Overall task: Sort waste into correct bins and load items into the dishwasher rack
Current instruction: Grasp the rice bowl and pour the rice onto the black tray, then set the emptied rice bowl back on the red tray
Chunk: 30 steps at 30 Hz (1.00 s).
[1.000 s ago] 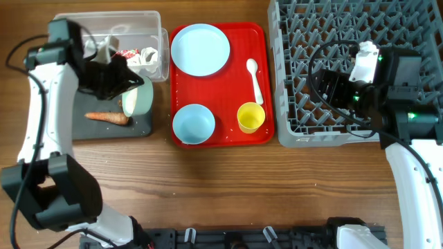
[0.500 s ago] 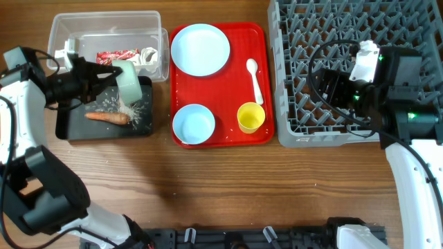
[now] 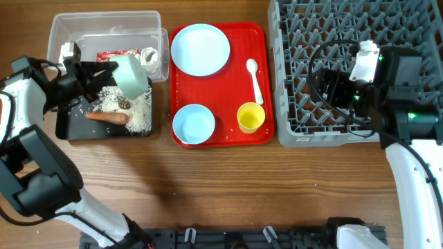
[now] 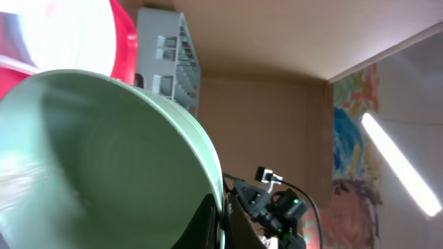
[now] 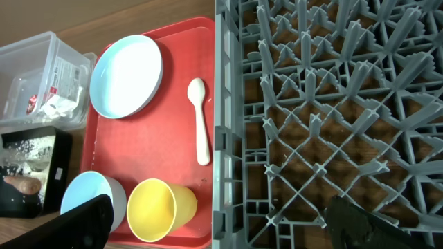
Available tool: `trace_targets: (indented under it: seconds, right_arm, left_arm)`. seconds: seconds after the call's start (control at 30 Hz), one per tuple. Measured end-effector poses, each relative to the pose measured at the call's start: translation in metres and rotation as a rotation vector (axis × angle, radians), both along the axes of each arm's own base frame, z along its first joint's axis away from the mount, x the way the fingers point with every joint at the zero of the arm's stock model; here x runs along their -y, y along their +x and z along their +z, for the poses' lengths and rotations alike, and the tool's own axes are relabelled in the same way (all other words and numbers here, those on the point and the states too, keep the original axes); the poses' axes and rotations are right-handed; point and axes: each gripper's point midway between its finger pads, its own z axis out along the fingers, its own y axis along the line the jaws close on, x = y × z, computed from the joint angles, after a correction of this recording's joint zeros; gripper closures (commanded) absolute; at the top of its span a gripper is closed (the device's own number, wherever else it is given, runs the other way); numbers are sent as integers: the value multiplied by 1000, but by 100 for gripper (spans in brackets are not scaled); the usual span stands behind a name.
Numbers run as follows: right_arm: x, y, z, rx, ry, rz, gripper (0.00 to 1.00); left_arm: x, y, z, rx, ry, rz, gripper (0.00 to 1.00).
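Note:
Next, my left gripper will travel right in the overhead view, turn the bowl upright and lower it for release onto the red tray's bare middle [image 3: 220, 95], since room shows there.
My left gripper [image 3: 111, 73] is shut on the rim of the pale green bowl [image 3: 131, 75], holding it tipped on its side over the black tray [image 3: 69, 128]. In the left wrist view the fingers [image 4: 211, 220] pinch the bowl's [image 4: 104, 159] rim. White rice grains [image 3: 135, 114], a small dark lump [image 3: 124, 104] and the orange-brown stick [image 3: 107, 117] lie in the black tray. The clear tub [image 3: 69, 31] holds the red wrapper [image 3: 114, 55] and the white scrap [image 3: 147, 57]. My right gripper [image 3: 325, 86] is open and empty above the grey rack [image 3: 346, 28], near its left edge [image 5: 221, 225].
The flat red tray [image 3: 228, 83] carries the light blue plate [image 3: 200, 48], white spoon [image 3: 255, 77], light blue bowl [image 3: 193, 124] and yellow cup [image 3: 250, 117] standing upright. The right wrist view shows the plate [image 5: 127, 76], spoon [image 5: 199, 117] and cup [image 5: 159, 207].
My left gripper swung the green bowl up and tipped it over the black tray. Rice and a dark lump have spilled out onto the tray. The right arm has not moved.

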Motion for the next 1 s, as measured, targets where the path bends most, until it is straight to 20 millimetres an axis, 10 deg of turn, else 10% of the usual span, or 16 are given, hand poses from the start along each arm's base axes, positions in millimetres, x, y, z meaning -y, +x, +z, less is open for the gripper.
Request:
trace_targets:
  seconds: [0.53,0.73,1.0]
  right_arm:
    - [0,-1,-1,-4,0,0,0]
    - [0,0,0,-3,0,0,0]
    - [0,-2,-2,-12,0,0,0]
  left_arm:
    - [20,-3,-1,-28,41,-47,96]
    - [129,21,4,199,605,-253,96]
    - [246,27,-67,363,1289,-347,96]
